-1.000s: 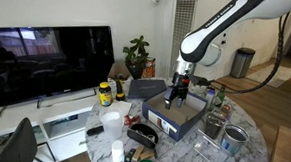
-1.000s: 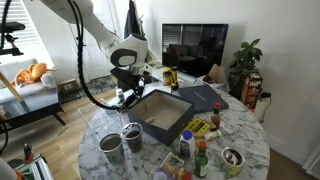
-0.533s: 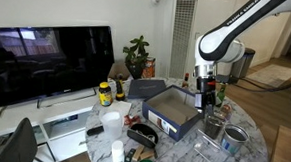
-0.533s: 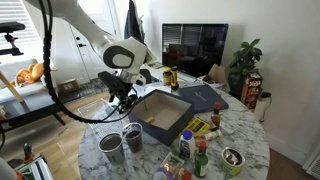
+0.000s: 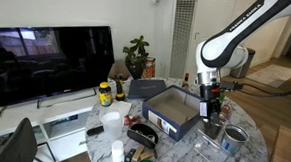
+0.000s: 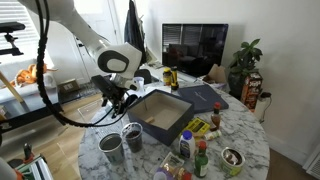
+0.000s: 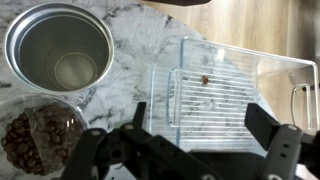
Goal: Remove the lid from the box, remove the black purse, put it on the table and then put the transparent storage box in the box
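Note:
The clear box's handled side (image 7: pixel 175 105) beside the tin stands below my gripper, between its open fingers, so my gripper comes down onto it and closes next.
In the wrist view the transparent storage box (image 7: pixel 225 95), clear plastic with a ribbed floor, lies on the marble directly under my gripper (image 7: pixel 200 112). The jaws stand open, one finger on each side above it, holding nothing. Both exterior views show the gripper (image 5: pixel 208 104) (image 6: pixel 112 98) hanging just beside the navy box (image 5: pixel 174 113) (image 6: pixel 160 115), which stands open with its pale inside showing. The navy lid (image 5: pixel 145 88) (image 6: pixel 205 97) lies flat on the table behind the box. The black purse lies open on the table, left of the clear box in the first exterior view.
A round metal tin (image 7: pixel 58 48) and a jar of dark beans (image 7: pixel 30 135) stand close beside the clear box. Bottles and sauce jars (image 6: pixel 195 155) crowd the round marble table (image 6: pixel 235 125). A TV (image 5: pixel 46 61) and a plant (image 5: pixel 137 56) stand behind.
The arm has swung away from over the navy box to the table beside it and come lower over the clear box. The jaws stayed open throughout.

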### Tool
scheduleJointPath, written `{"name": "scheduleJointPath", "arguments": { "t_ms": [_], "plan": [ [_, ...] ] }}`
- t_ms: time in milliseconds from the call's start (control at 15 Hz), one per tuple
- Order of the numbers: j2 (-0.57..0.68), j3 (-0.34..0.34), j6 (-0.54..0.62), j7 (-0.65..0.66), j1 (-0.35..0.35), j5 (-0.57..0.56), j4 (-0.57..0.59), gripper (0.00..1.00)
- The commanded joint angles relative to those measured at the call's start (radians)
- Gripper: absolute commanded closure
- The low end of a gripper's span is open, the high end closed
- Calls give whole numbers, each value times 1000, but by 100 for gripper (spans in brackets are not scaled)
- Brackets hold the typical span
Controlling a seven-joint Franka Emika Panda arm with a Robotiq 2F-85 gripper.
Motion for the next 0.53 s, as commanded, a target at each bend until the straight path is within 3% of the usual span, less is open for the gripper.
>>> {"name": "scheduleJointPath", "arguments": {
  "t_ms": [0, 467],
  "plan": [
    [14, -7, 95, 19, 39, -22, -56, 0],
    [26, 40, 337, -27, 81, 60, -175, 0]
  ]
}}
